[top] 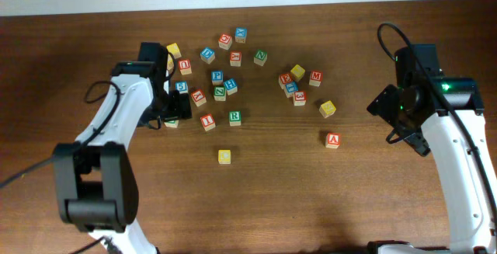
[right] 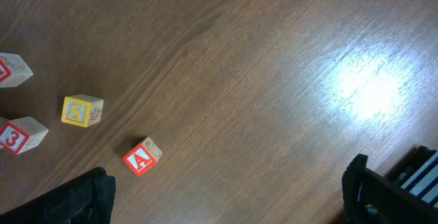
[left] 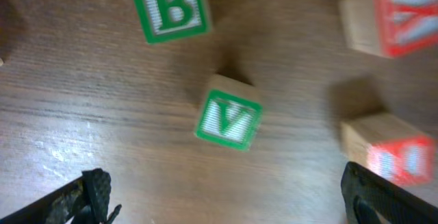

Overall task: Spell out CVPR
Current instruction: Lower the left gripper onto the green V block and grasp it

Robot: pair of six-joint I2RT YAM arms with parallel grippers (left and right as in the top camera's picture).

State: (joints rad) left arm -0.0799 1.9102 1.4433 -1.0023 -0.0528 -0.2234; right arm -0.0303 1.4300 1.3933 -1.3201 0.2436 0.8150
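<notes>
My left gripper will move down onto the green V cube (top: 171, 122) (left: 229, 119) next and turn so its open fingers go around opposite sides of the cube, because the cube lies crooked below the gripper.
The green V cube (left: 229, 119) lies on the table just ahead of my left gripper (left: 226, 207), which is open and empty, its fingers wide on either side. In the overhead view this gripper (top: 172, 112) hovers over the V cube (top: 171, 122), which is mostly hidden. A yellow-faced cube (top: 224, 156) stands alone toward the front; its letter is too small to read. The green R cube (top: 234, 117) sits right of the left gripper. A blue cube that looks like the P (top: 217, 76) is in the pile behind. My right gripper (right: 233, 196) is open and empty over bare table at the right (top: 400, 124).
A green B cube (left: 171, 8) and two red-lettered cubes (left: 393, 15) (left: 395, 157) lie around the V. A red A cube (right: 142, 157) (top: 332, 140) and a yellow S cube (right: 82, 111) lie left of the right gripper. Several other cubes are scattered at the back centre (top: 233, 52).
</notes>
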